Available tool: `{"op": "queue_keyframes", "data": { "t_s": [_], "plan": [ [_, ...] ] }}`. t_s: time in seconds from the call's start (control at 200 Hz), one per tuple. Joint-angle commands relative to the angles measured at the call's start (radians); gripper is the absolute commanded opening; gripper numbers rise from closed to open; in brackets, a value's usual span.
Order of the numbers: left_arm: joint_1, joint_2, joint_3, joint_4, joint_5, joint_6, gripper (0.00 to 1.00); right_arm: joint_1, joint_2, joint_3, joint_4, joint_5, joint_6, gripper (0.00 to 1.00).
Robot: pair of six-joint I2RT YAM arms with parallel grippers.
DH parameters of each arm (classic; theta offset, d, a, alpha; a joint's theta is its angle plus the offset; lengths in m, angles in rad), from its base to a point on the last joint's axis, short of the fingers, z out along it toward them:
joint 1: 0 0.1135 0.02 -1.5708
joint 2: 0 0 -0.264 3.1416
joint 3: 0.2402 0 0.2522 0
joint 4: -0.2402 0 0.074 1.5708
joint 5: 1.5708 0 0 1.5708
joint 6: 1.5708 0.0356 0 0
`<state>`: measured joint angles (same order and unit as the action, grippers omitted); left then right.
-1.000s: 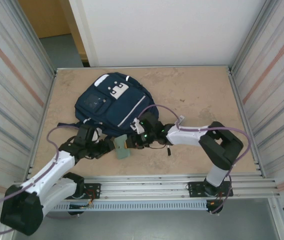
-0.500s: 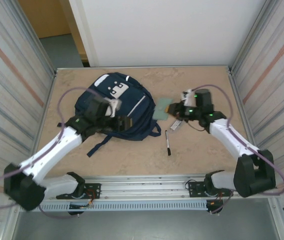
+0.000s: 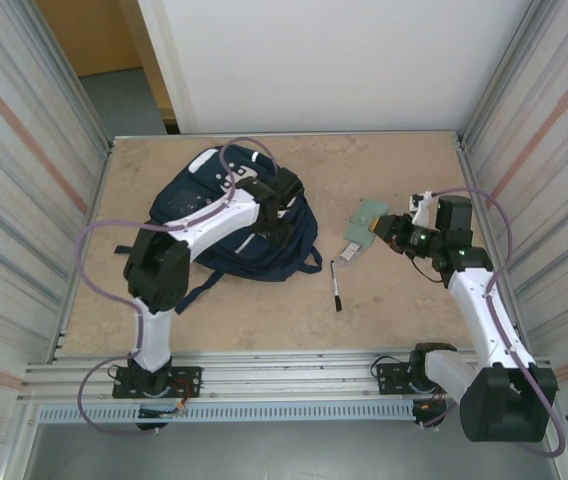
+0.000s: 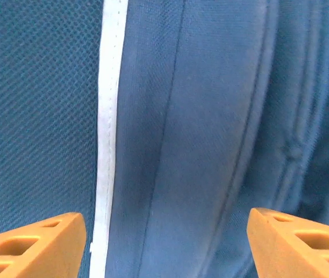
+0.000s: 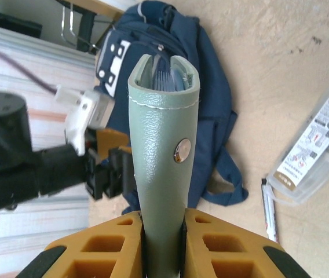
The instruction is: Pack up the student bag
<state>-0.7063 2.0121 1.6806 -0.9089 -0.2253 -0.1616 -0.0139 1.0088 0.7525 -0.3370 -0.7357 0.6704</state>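
I will next lower my left gripper onto the fold of navy fabric beside the white stripe (image 4: 108, 116) and close it there, since that fold lies below my open fingers.
The student bag (image 3: 219, 215), a navy backpack with white patches, lies flat at the table's left centre. My left gripper (image 3: 282, 215) hovers over its right side. In the left wrist view its orange fingertips (image 4: 31, 246) stand wide apart, open, above navy fabric and a thin white stripe (image 4: 108, 116). Right of the bag, my right gripper (image 3: 392, 228) is shut on a green wallet (image 3: 369, 213). The right wrist view shows the wallet (image 5: 163, 133) clamped upright between the orange fingers (image 5: 101, 249), with the bag (image 5: 211, 87) behind it.
A clear plastic case (image 3: 351, 250) and a black pen (image 3: 336, 285) lie on the table between the bag and my right gripper. Corrugated metal walls close both sides. A dark bag strap (image 3: 309, 262) trails toward the pen.
My right gripper has carried the green wallet from the front of the bag out to the right. My left arm has swung across to the bag's right side and its jaws have opened.
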Motion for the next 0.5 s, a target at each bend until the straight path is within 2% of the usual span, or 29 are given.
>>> {"op": "queue_keyframes", "data": {
  "t_s": [0.0,0.085,0.195,0.225,0.301,0.346,0.386,0.491],
  "plan": [
    [-0.004,0.035,0.084,-0.107,-0.032,0.009,0.73,-0.006,-0.013,-0.024,-0.028,-0.06,-0.041,0.2],
    [-0.004,0.058,0.094,-0.107,-0.04,0.004,0.72,-0.006,-0.05,-0.05,-0.003,-0.061,-0.028,0.2],
    [-0.001,0.098,0.095,-0.108,-0.143,-0.004,0.61,-0.006,-0.047,-0.044,-0.011,-0.091,-0.024,0.21],
    [-0.002,0.117,0.1,-0.116,-0.18,-0.008,0.54,-0.005,-0.05,-0.047,-0.007,-0.099,-0.017,0.21],
    [-0.018,0.135,0.119,-0.144,-0.274,-0.018,0.25,-0.001,-0.052,-0.056,0.002,-0.114,0.005,0.21],
    [-0.032,0.128,0.125,-0.151,-0.299,-0.014,0.13,0.002,-0.046,-0.059,0.006,-0.13,0.01,0.21],
    [-0.049,0.11,0.125,-0.151,-0.312,-0.01,0.06,0.009,-0.039,-0.057,0.007,-0.14,0.017,0.21],
    [-0.073,0.032,0.148,-0.152,-0.263,0.004,0.0,0.053,-0.025,-0.061,0.046,-0.146,0.074,0.22]
  ]
}}
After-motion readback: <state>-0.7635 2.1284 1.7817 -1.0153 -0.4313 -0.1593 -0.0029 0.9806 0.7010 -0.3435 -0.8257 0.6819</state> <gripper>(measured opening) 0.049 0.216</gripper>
